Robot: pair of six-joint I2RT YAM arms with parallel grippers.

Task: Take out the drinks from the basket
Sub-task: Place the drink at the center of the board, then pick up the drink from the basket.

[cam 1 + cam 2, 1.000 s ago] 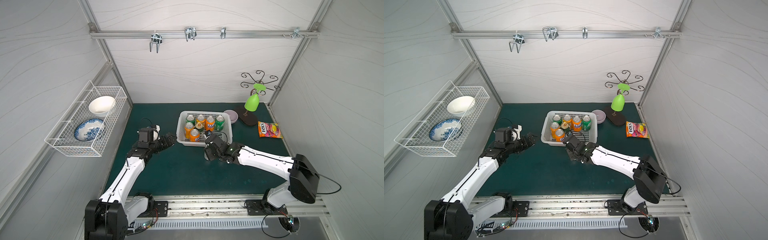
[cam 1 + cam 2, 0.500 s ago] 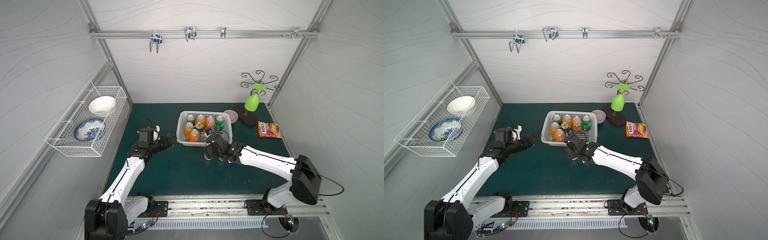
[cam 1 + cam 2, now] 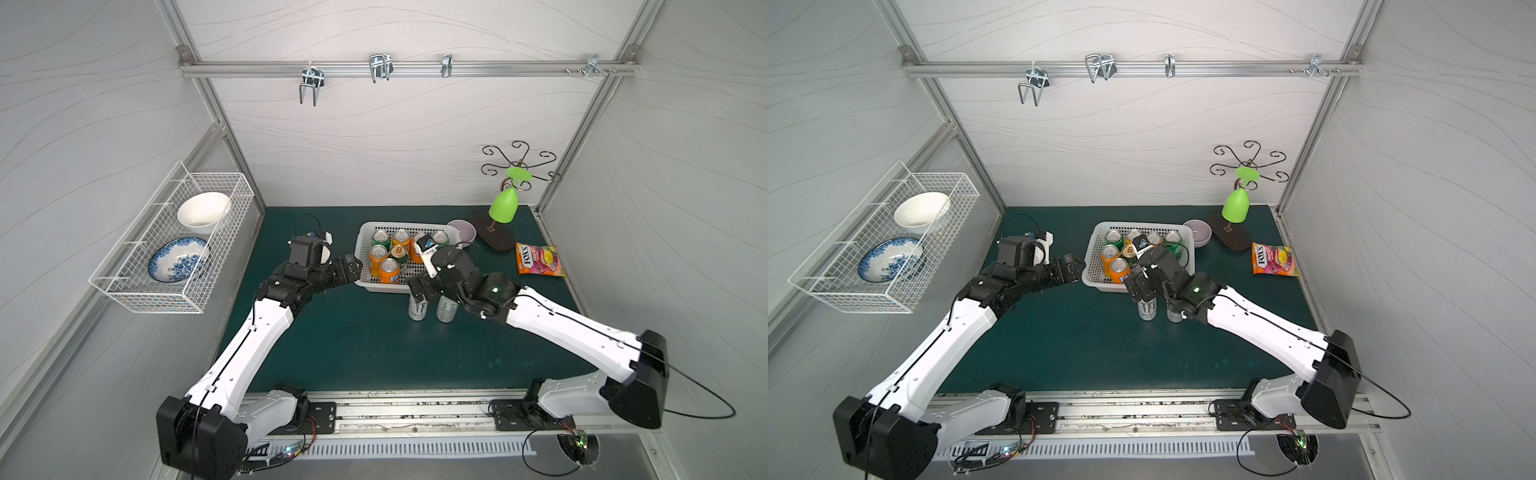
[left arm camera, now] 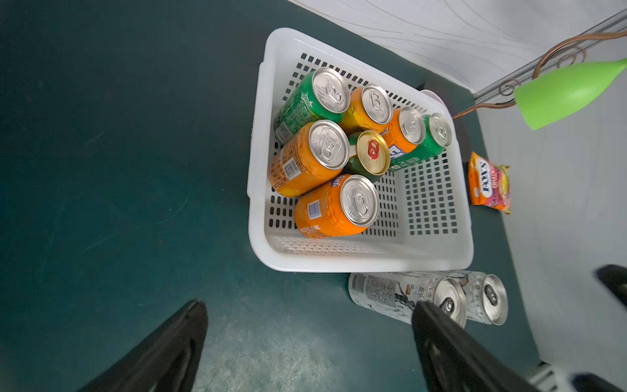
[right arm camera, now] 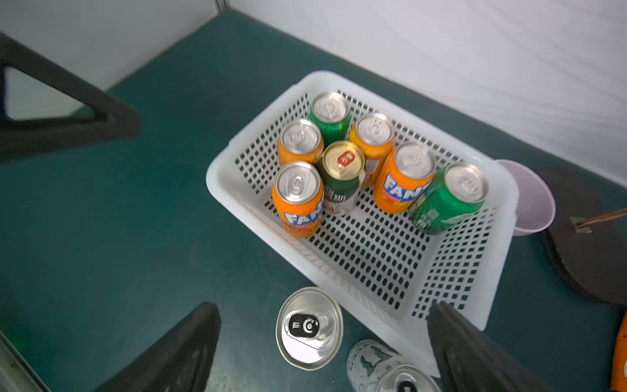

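My left gripper needs to go over the basket's rim next and then down around the front orange Fanta can point(image 3: 389, 270) point(image 4: 339, 206), because the bare bottom of the basket beside it leaves room for my fingers.
The white perforated basket point(image 3: 360, 259) point(image 3: 1092, 266) point(image 4: 258, 169) point(image 5: 217, 173) holds several upright drinks: orange Fanta cans point(image 3: 388, 272) point(image 4: 336, 210) point(image 5: 298, 200), green cans point(image 4: 305, 101) point(image 5: 448, 200) and a dark green gold-topped can point(image 4: 371, 152) point(image 5: 342, 163). Two white-silver Monster cans point(image 3: 417, 308) point(image 3: 446, 311) point(image 3: 1147, 311) point(image 5: 308, 327) stand on the mat just in front of the basket. My right gripper point(image 3: 428, 291) point(image 3: 1144, 289) point(image 5: 322, 307) hovers above them, open and holding nothing. My left gripper point(image 3: 351, 270) point(image 3: 1073, 268) point(image 4: 308, 303) is open and empty by the basket's left side.
A Fox's candy bag point(image 3: 538, 259) lies at the right. A lilac bowl point(image 3: 465, 230) touches the basket's back right corner, beside a dark stand base point(image 3: 494, 239) with a green glass point(image 3: 503, 205). A wire rack with bowls point(image 3: 174, 245) hangs on the left wall.
My right gripper's jaws have spread wide, letting go of a white-silver can that now stands beside the other one, and it has lifted well up. The left arm has risen a little.
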